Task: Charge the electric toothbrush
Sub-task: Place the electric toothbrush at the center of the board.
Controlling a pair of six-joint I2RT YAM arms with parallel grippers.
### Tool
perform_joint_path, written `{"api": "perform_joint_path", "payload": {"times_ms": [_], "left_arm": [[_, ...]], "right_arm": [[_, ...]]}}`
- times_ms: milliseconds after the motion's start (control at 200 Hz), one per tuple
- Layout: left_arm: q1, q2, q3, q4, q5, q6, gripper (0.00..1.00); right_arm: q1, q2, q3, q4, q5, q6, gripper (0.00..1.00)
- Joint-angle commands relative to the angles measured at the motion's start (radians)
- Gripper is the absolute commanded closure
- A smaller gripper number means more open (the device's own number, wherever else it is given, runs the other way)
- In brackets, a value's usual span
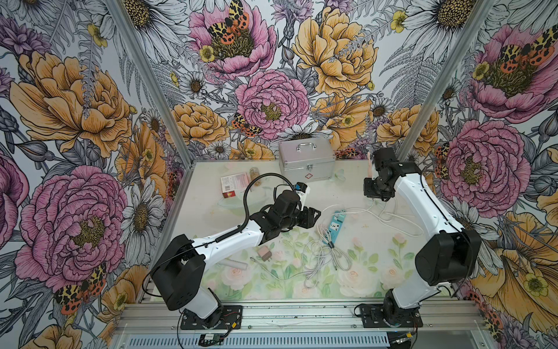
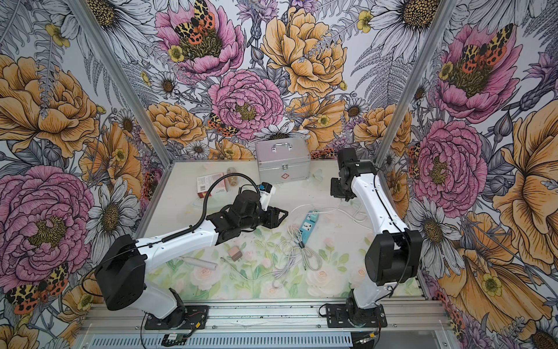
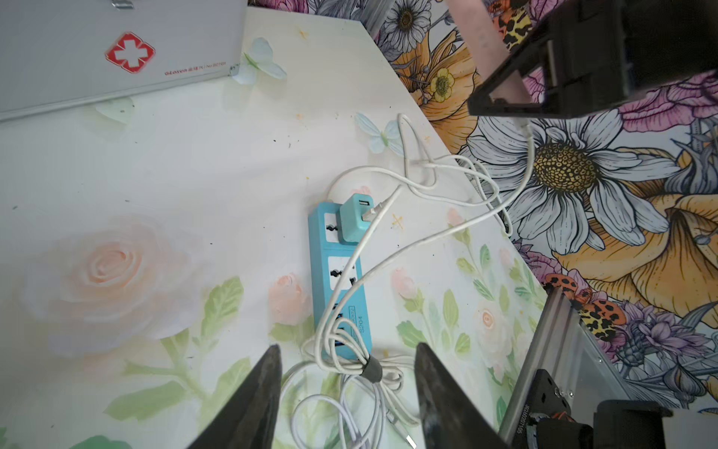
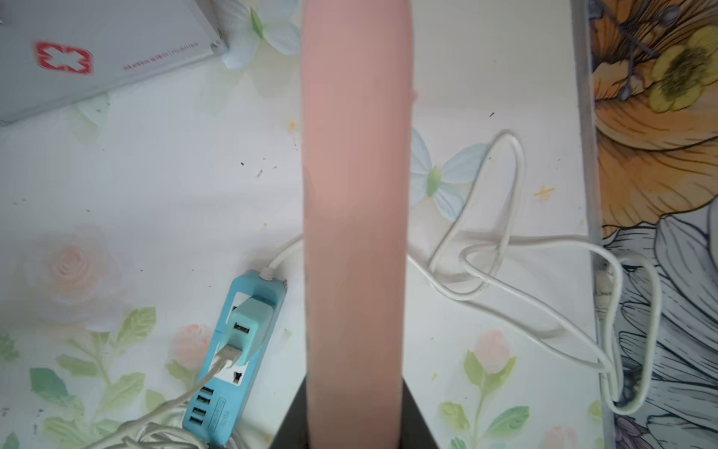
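The power strip's far end [image 1: 358, 199] lies below my right gripper, so next it needs to lower toward the power strip and free the toothbrush on the clear tabletop past that end.
My right gripper [image 4: 354, 383] is shut on the pink electric toothbrush [image 4: 354, 175] and holds it upright off the table near the back right corner [image 1: 369, 164]. A white cable [image 3: 427, 237] hangs from under the toothbrush and runs to a teal adapter [image 3: 355, 221]. The adapter is plugged into the blue power strip [image 1: 333, 225] in the middle of the table. My left gripper [image 3: 349, 385] stands open high above a tied bundle of white cable [image 1: 324, 253] at the strip's near end, with nothing between its fingers.
A silver first-aid case [image 1: 306, 161] stands at the back. A red-and-white box [image 1: 234, 184] and a small bottle [image 1: 255, 176] lie back left. A pink plug [image 1: 265, 253] and a white tube [image 1: 235, 263] lie under my left arm.
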Motion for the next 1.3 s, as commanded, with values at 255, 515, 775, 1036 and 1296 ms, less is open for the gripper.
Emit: {"api": "perform_joint_path", "payload": {"times_ms": [255, 515, 775, 1036, 1296], "left_arm": [[0.068, -0.01, -0.07, 0.075, 0.01, -0.042, 0.47], [0.104, 0.005, -0.098, 0.079, 0.007, -0.067, 0.47], [0.121, 0.002, -0.104, 0.076, -0.003, -0.072, 0.46], [0.142, -0.044, -0.104, 0.042, -0.038, -0.062, 0.46], [0.171, -0.126, -0.113, -0.092, -0.161, -0.072, 0.43]], "right_arm": [[-0.066, 0.299, 0.018, 0.237, -0.104, -0.047, 1.0], [-0.074, 0.43, 0.069, 0.245, -0.097, -0.048, 0.93], [-0.074, 0.451, 0.052, 0.244, -0.099, -0.046, 0.66], [-0.05, 0.291, 0.019, 0.214, -0.047, -0.001, 0.48], [0.195, -0.041, -0.037, 0.138, -0.052, 0.14, 0.4]]}}
